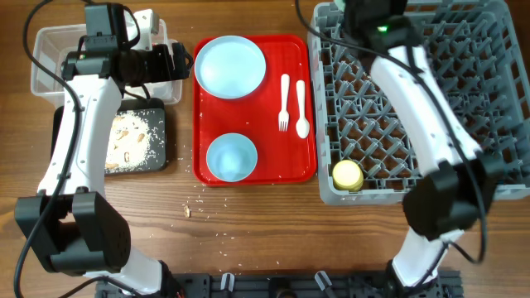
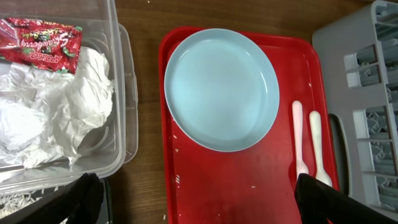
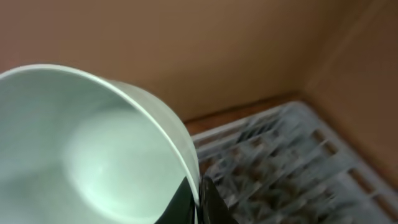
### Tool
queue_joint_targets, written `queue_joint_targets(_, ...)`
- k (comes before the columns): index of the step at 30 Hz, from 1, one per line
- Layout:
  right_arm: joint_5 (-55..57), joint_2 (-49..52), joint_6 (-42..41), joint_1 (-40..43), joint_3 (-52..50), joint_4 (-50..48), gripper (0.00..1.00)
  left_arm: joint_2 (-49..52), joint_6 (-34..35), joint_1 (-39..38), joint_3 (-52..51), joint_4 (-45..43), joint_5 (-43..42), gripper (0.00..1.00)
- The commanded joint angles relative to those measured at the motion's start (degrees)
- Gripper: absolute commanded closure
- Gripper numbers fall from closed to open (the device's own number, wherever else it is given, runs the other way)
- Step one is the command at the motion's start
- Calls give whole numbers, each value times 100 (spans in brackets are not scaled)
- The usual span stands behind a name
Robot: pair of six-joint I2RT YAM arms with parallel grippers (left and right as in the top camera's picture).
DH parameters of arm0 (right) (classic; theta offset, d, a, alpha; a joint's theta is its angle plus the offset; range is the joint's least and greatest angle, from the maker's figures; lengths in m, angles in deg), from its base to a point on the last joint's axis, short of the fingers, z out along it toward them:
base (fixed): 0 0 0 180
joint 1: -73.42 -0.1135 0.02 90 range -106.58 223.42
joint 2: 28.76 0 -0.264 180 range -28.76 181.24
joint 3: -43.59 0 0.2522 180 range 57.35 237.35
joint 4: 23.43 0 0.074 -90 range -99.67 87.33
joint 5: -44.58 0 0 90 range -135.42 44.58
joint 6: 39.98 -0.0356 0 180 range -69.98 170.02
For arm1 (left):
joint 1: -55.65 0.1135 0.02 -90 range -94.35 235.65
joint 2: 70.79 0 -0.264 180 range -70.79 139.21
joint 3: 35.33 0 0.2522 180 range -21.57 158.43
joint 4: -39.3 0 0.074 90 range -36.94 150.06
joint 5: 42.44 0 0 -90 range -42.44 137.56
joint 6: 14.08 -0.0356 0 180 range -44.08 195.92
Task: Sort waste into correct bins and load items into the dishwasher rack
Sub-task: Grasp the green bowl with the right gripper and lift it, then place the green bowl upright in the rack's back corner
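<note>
I will next move my right gripper down into the rack's far corner (image 1: 338, 56) below it, by the red tray, and release the bowl's rim at the empty slots.
My right gripper (image 3: 200, 190) is shut on the rim of a mint bowl (image 3: 93, 155), held over the far left corner of the grey dishwasher rack (image 1: 326, 108); most of this bowl is beyond the top edge of the overhead view. A yellow cup (image 1: 347, 175) sits in the rack's near left corner. My left gripper (image 2: 199, 208) is open and empty, above the gap between the clear tub (image 1: 50, 58) and the pale blue plate (image 1: 230, 66). The tub holds the red wrapper (image 2: 43, 40) and white napkin (image 2: 56, 106). A second bowl (image 1: 231, 157), fork (image 1: 284, 101) and spoon (image 1: 301, 108) lie on the red tray.
The red serving tray (image 1: 290, 170) lies between the bins and the rack. The black tray (image 1: 157, 153) near the tub holds beige food scraps (image 1: 131, 136). Crumbs (image 1: 187, 211) are scattered on the wooden table in front of the red tray.
</note>
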Motion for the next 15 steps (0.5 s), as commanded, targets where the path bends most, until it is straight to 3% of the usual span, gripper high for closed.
queue_joint_targets(1, 1567, 638, 1694, -44, -44, -470, 96, -61, -28, -22, 79, -11, 35, 0)
queue_joint_targets(5, 1950, 1097, 2524, -44, -44, -772, 96, -61, -31, -22, 79, -11, 35, 0)
queue_joint_targets(15, 1886, 1537, 2647, -245, -85, -385, 96, -61, -28, -22, 79, -11, 33, 0)
